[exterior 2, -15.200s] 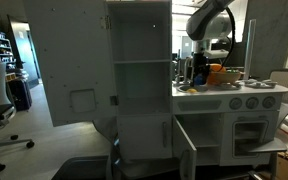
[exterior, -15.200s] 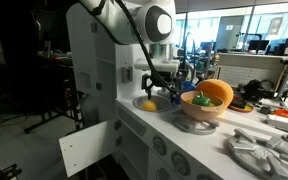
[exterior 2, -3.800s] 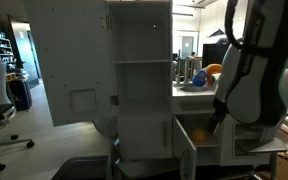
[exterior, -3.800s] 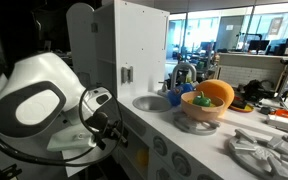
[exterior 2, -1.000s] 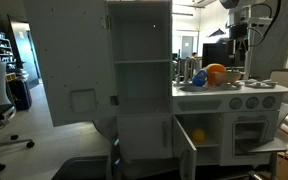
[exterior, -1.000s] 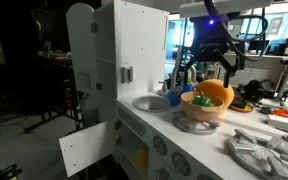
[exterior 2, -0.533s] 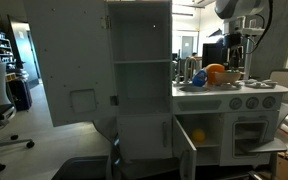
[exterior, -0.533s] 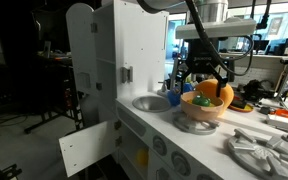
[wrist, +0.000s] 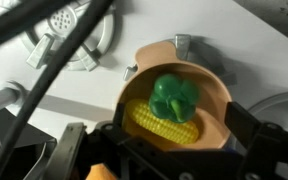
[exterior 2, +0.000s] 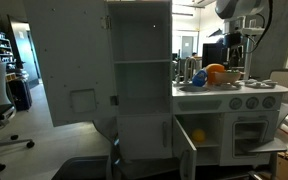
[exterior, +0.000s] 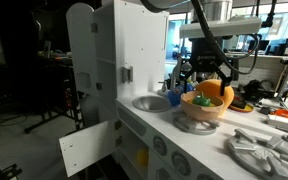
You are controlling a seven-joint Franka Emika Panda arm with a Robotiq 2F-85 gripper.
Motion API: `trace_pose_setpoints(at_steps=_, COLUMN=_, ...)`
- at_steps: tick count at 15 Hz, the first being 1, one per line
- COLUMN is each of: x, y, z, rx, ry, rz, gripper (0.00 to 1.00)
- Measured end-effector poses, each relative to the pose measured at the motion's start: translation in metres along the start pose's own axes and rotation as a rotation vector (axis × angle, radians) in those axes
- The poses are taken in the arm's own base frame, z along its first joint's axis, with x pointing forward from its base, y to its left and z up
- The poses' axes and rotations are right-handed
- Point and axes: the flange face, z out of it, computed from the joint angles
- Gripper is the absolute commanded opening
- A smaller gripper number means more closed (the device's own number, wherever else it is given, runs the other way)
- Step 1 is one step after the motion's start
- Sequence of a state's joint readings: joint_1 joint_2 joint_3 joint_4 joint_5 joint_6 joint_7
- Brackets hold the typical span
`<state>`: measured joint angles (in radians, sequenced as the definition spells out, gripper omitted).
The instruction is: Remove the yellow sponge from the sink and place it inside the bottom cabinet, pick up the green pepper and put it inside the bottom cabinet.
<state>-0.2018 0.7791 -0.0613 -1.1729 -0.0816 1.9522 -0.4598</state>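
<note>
I should next lower my gripper toward the tan bowl (wrist: 214,95) and close its fingers on the green pepper (wrist: 175,98), because the pepper is below it, between the spread fingers.
The green pepper (wrist: 174,97) lies on a yellow corn cob (wrist: 160,122) in a tan bowl (wrist: 214,95) on the toy kitchen counter; it also shows in an exterior view (exterior: 200,99). My gripper (exterior: 206,76) hangs open just above that bowl, its fingers spread on either side of it in the wrist view (wrist: 169,145); it also shows in an exterior view (exterior 2: 234,58). The yellow sponge (exterior 2: 197,135) lies inside the open bottom cabinet and shows in both exterior views (exterior: 141,158). The sink (exterior: 152,102) holds no sponge.
An orange bowl (exterior: 220,92) leans behind the tan one. A faucet (exterior: 174,84) stands between sink and bowl. A grey burner grate (exterior: 259,150) lies on the counter, also in the wrist view (wrist: 69,35). The cabinet door (exterior: 87,150) stands open. A tall white cupboard (exterior 2: 139,70) adjoins.
My gripper has moved up and across from the bottom cabinet to over the bowl with the pepper. The sponge has gone from the sink into the bottom cabinet.
</note>
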Motion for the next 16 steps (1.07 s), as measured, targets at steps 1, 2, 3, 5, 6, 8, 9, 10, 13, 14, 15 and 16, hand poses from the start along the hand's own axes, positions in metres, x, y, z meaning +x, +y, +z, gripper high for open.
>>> trace_pose_setpoints(at_steps=1, x=0.002, y=-0.001, z=0.003, rx=0.001, ry=-0.002, rz=0.002, gripper=1.0)
trace_pose_setpoints(at_steps=2, x=0.003, y=-0.001, z=0.007, rx=0.002, ry=-0.003, rz=0.005, gripper=1.0)
trace_pose_setpoints(at_steps=3, x=0.005, y=-0.002, z=0.011, rx=0.002, ry=-0.006, rz=0.007, gripper=1.0)
trace_pose_setpoints(at_steps=5, x=0.008, y=-0.002, z=0.017, rx=0.003, ry=-0.007, rz=0.013, gripper=1.0)
trace_pose_setpoints(at_steps=6, x=0.009, y=-0.002, z=0.018, rx=0.003, ry=-0.007, rz=0.014, gripper=1.0)
trace_pose_setpoints(at_steps=8, x=0.012, y=-0.002, z=0.019, rx=0.001, ry=-0.003, rz=0.018, gripper=0.74)
trace_pose_setpoints(at_steps=9, x=0.013, y=-0.001, z=0.019, rx=-0.001, ry=-0.001, rz=0.019, gripper=0.65)
trace_pose_setpoints(at_steps=10, x=0.013, y=-0.002, z=0.018, rx=-0.002, ry=0.001, rz=0.021, gripper=0.58)
trace_pose_setpoints(at_steps=13, x=0.015, y=-0.002, z=0.016, rx=-0.005, ry=0.004, rz=0.026, gripper=0.35)
trace_pose_setpoints(at_steps=14, x=0.015, y=-0.002, z=0.016, rx=-0.005, ry=0.003, rz=0.027, gripper=0.27)
trace_pose_setpoints(at_steps=15, x=0.015, y=-0.002, z=0.016, rx=-0.006, ry=0.002, rz=0.028, gripper=0.22)
trace_pose_setpoints(at_steps=16, x=0.015, y=-0.003, z=0.015, rx=-0.007, ry=0.0, rz=0.029, gripper=0.22)
